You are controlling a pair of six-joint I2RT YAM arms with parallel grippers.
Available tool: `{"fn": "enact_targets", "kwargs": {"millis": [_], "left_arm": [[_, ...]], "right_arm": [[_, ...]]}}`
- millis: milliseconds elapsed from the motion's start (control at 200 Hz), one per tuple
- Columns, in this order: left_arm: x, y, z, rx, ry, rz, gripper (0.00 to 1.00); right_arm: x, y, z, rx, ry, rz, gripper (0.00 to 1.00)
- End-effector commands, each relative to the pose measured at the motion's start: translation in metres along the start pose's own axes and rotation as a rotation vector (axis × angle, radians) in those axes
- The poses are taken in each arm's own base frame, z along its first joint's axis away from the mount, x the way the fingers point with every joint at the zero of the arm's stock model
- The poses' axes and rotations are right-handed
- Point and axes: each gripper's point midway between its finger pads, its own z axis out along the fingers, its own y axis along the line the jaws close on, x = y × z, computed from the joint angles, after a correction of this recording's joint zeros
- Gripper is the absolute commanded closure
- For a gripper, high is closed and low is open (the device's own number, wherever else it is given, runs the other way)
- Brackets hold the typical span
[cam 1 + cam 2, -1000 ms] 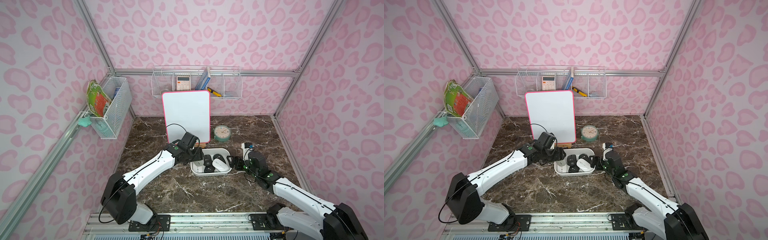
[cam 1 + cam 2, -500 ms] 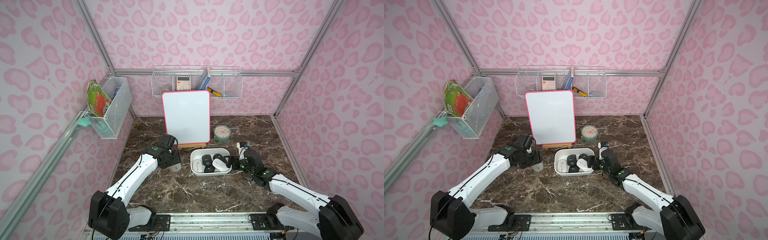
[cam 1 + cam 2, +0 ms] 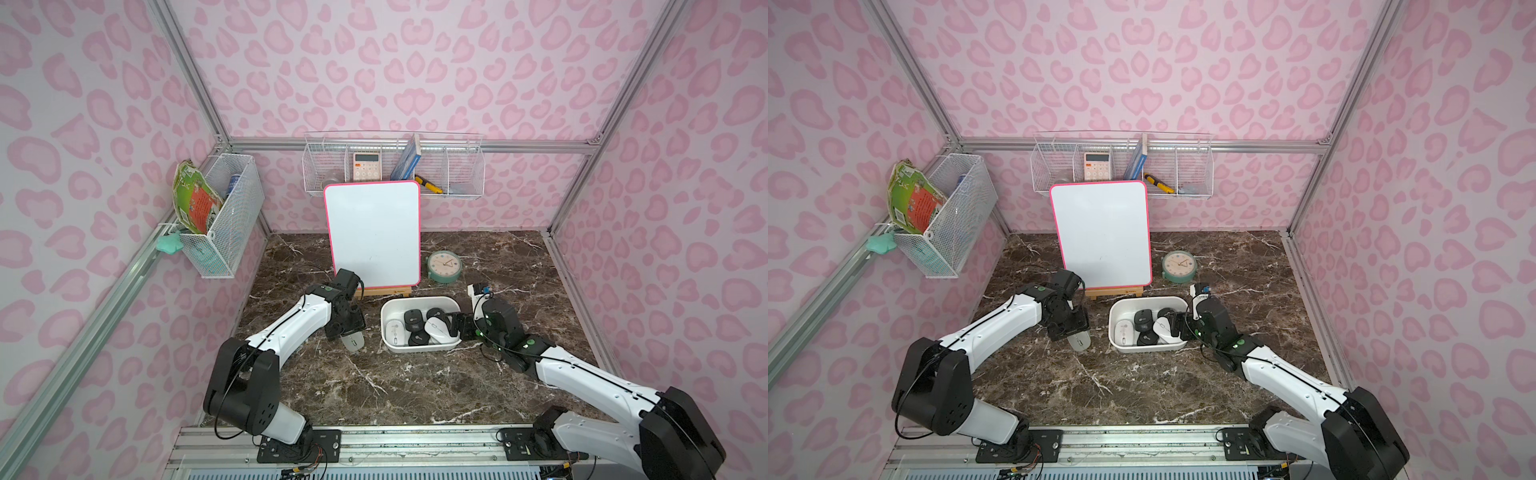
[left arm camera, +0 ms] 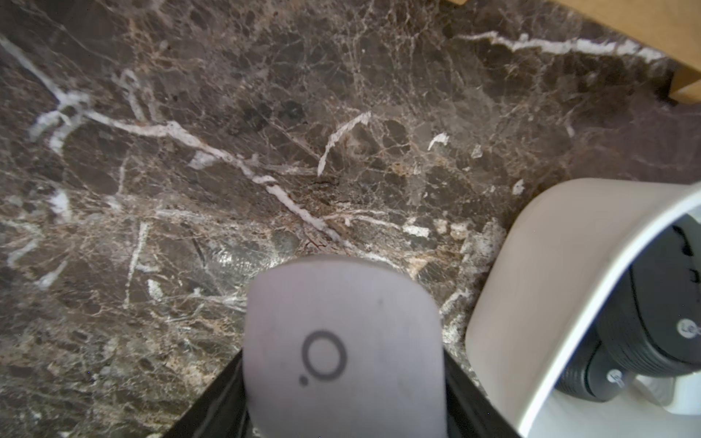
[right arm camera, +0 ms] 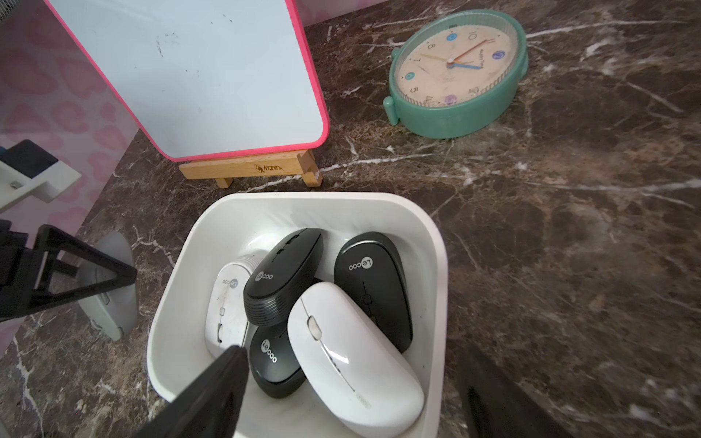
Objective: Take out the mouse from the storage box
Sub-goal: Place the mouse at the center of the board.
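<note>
My left gripper lowers toward the white storage box next and releases the pale grey mouse (image 3: 352, 340) on the marble beside it, since that spot lies bare.
The white storage box (image 3: 415, 348) (image 3: 1142, 347) (image 5: 174, 303) stands mid-table with several black and white mice inside. My left gripper (image 3: 348, 332) (image 3: 1071, 330) (image 4: 341, 409) hangs just left of the box, shut on a pale grey mouse (image 3: 352, 340) (image 3: 1079, 341) (image 4: 341, 341) (image 5: 110, 288) that points down, close to the marble. My right gripper (image 3: 449, 328) (image 3: 1177, 326) (image 5: 352, 360) is open at the box's right end. Both fingers hover above the box's rim, with a white mouse (image 3: 436, 328) (image 5: 341, 341) lying below them.
A pink-framed whiteboard (image 3: 372, 232) on a wooden easel (image 5: 250, 170) stands right behind the box. A green clock (image 3: 444, 267) (image 5: 455, 72) lies at the back right. Wire baskets (image 3: 224, 220) hang on the left and back walls.
My left arm has carried the grey mouse from over the box out to its left and lowered it. My right gripper has moved in over the box's right end.
</note>
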Motion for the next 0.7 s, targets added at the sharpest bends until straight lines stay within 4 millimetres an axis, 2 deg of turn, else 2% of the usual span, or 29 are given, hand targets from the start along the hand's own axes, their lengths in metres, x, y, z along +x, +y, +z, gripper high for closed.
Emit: {"fn": "enact_targets", "kwargs": {"millis": [0, 155, 545, 615, 695], "left_arm": [[-0.003, -0.008, 0.006, 0.014, 0.0, 0.001, 0.47], [-0.002, -0.013, 0.016, -0.026, 0.019, 0.022, 0.46], [0.003, -0.023, 0.04, -0.076, 0.049, 0.063, 0.39], [0.005, -0.025, 0.039, -0.069, 0.05, 0.064, 0.35], [0.005, -0.027, 0.037, -0.052, 0.034, 0.068, 0.24]], "right_arm": [[-0.003, 0.001, 0.0, 0.013, -0.001, -0.012, 0.12], [-0.002, 0.001, 0.001, 0.029, 0.0, -0.027, 0.12], [0.001, 0.005, 0.001, 0.039, 0.007, -0.066, 0.12], [0.002, 0.005, 0.002, 0.043, 0.014, -0.066, 0.12], [0.001, 0.008, 0.002, 0.036, 0.016, -0.079, 0.12]]}}
